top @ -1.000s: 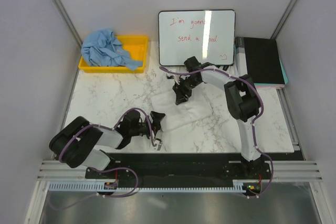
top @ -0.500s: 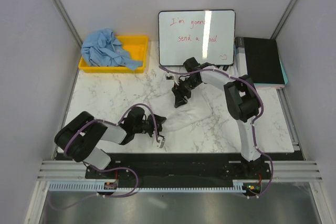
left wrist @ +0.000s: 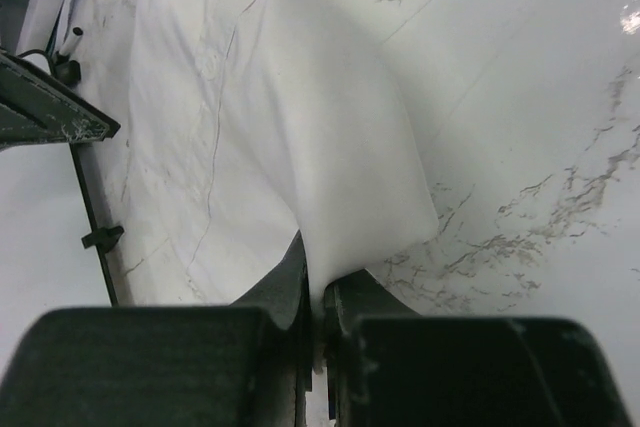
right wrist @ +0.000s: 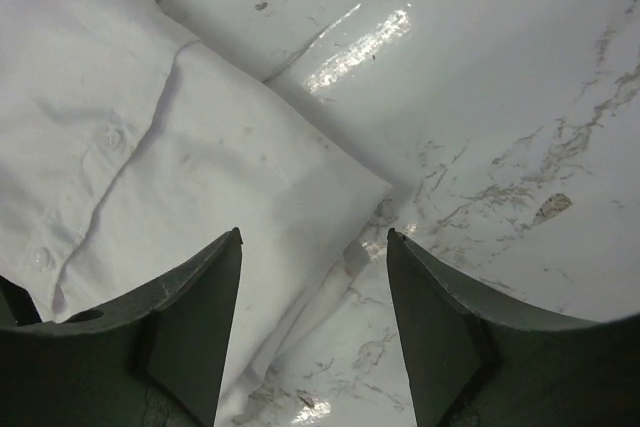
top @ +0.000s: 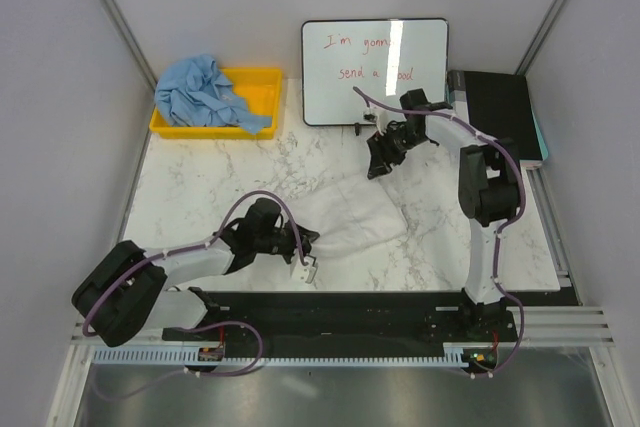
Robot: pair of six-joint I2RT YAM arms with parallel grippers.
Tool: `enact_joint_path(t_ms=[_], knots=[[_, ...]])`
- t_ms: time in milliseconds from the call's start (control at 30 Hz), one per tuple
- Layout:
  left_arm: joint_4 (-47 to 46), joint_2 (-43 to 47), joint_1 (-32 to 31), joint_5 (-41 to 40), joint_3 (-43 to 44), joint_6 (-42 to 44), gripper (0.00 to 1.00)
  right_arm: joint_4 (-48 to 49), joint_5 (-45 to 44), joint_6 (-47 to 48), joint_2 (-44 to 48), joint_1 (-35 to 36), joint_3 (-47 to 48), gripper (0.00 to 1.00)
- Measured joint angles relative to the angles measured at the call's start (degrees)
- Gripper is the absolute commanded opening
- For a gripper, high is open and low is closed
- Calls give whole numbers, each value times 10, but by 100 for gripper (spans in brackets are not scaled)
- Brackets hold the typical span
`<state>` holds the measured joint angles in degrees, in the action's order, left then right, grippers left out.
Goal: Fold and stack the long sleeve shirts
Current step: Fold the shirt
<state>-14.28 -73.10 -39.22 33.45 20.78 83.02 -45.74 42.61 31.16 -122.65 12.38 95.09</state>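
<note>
The white fold will be turned and carried by my left gripper next, away from my base and toward the whiteboard, and then my left gripper will open.
A large white long sleeve shirt (top: 365, 209) lies partly folded on the marble table. My left gripper (top: 306, 243) is at its near left edge, shut on a fold of the white cloth (left wrist: 330, 147), which rises out of the jaws (left wrist: 318, 299). My right gripper (top: 378, 160) hovers open over the shirt's far corner, with nothing between its fingers (right wrist: 313, 239). The buttoned placket of the white shirt (right wrist: 170, 157) shows below it. The light blue long sleeve shirt (top: 200, 93) is bunched in the yellow bin (top: 262, 80) at the back left.
A whiteboard (top: 375, 59) with red writing stands at the back, close behind my right gripper. A black box (top: 497, 113) sits at the back right. Grey walls close in both sides. A black rail (top: 340, 305) runs along the near edge.
My left gripper has closed on the white shirt's near edge. My right gripper has opened wider and moved right and toward the back, off the middle of the shirt.
</note>
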Motion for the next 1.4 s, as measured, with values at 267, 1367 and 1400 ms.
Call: enact_joint_path(t_ms=[267,1367,1400], knots=[[85,20,-26,-9,54,-48,2,10,-1,-8,0,44,0,42],[444,-297,132,-17,534,-744,2,-309,264,180,-105,66,-27,41],[449,-313,134,-20,544,-751,2,-310,256,179,-116,45,-24,41]])
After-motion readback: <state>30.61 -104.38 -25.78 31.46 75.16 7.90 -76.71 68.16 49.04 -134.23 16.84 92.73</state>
